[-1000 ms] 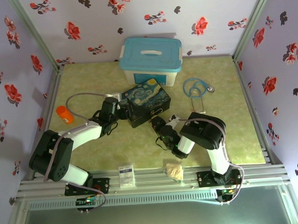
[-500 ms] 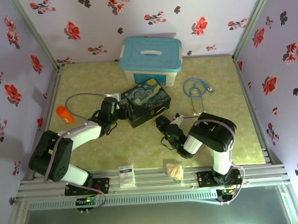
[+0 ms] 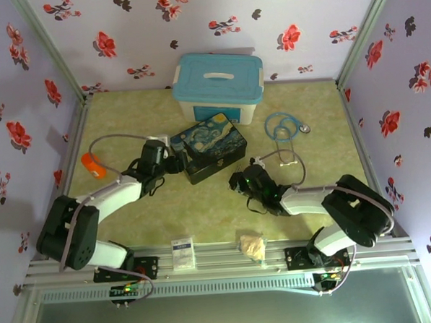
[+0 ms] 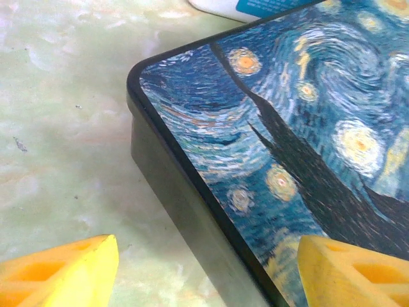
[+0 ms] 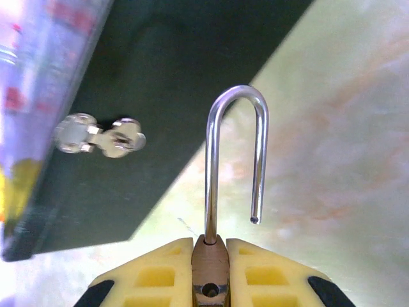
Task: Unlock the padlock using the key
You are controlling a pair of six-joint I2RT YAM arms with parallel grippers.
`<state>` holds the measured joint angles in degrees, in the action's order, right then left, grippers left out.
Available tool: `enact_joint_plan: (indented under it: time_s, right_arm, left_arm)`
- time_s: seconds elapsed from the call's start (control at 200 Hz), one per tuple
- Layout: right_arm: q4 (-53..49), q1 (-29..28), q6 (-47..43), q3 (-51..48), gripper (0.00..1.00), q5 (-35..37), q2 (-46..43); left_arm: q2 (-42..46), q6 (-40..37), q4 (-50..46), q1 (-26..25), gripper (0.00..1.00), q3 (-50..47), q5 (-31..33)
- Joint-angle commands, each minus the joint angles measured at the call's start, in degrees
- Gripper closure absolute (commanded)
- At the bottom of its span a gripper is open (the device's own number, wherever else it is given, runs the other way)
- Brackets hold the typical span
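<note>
I will move my right gripper back from the box and down to release the padlock (image 5: 210, 265) on the bare tabletop, because its open shackle is off the latch.
The brass padlock (image 5: 210, 265) is pinched between the yellow fingers of my right gripper (image 5: 210, 246). Its silver shackle (image 5: 236, 96) stands up with its free end out of the body, clear of the table. The dark starry-night box (image 5: 160, 77) lies just beyond it, with a silver latch (image 5: 102, 136) on its side wall. From above, my right gripper (image 3: 242, 180) sits just right of the box (image 3: 215, 145). My left gripper (image 4: 208, 275) is open, with its yellow fingers either side of the box's (image 4: 307, 128) near edge. The key is out of view.
A white bin with a blue lid (image 3: 217, 85) stands behind the box. A blue stethoscope (image 3: 280, 127) lies at the right and an orange object (image 3: 93, 165) at the left. A beige paper wad (image 3: 252, 245) and a small white packet (image 3: 183, 253) rest on the front rail.
My right arm has stretched out low to the right, and its gripper has drawn back a little from the box front. The left gripper has shifted slightly up along the box's left side.
</note>
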<state>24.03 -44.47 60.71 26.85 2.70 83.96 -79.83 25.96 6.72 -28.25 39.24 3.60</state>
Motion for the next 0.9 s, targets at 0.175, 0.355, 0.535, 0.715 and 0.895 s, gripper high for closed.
enact_joint_plan:
  time_s: [0.175, 0.355, 0.535, 0.715, 0.895]
  right_arm:
    - [-24.56, 7.87, -10.24, 3.11, 1.0, -15.38, -3.37]
    - [-32.96, 11.32, -13.84, 4.01, 1.0, -17.72, -5.28]
    - [-40.68, 14.73, -18.56, 6.6, 0.96, -21.04, -2.48]
    - [-45.53, 15.53, -21.42, 9.48, 0.81, -19.36, -1.08]
    - [-50.94, 15.73, -24.01, 11.63, 0.7, -14.48, -2.52]
  left_arm:
    - [11.99, -2.3, -5.92, -5.78, 0.12, -1.85, -0.24]
    - [13.04, 0.12, -7.68, -11.63, 0.0, -3.99, 0.95]
    - [8.65, 2.6, -5.87, -15.68, 0.0, -6.51, 3.82]
    - [-1.1, 5.36, -4.45, -16.93, 0.0, -5.05, 8.1]
    - [-6.51, 8.71, 0.71, -16.69, 0.0, -5.13, 12.71]
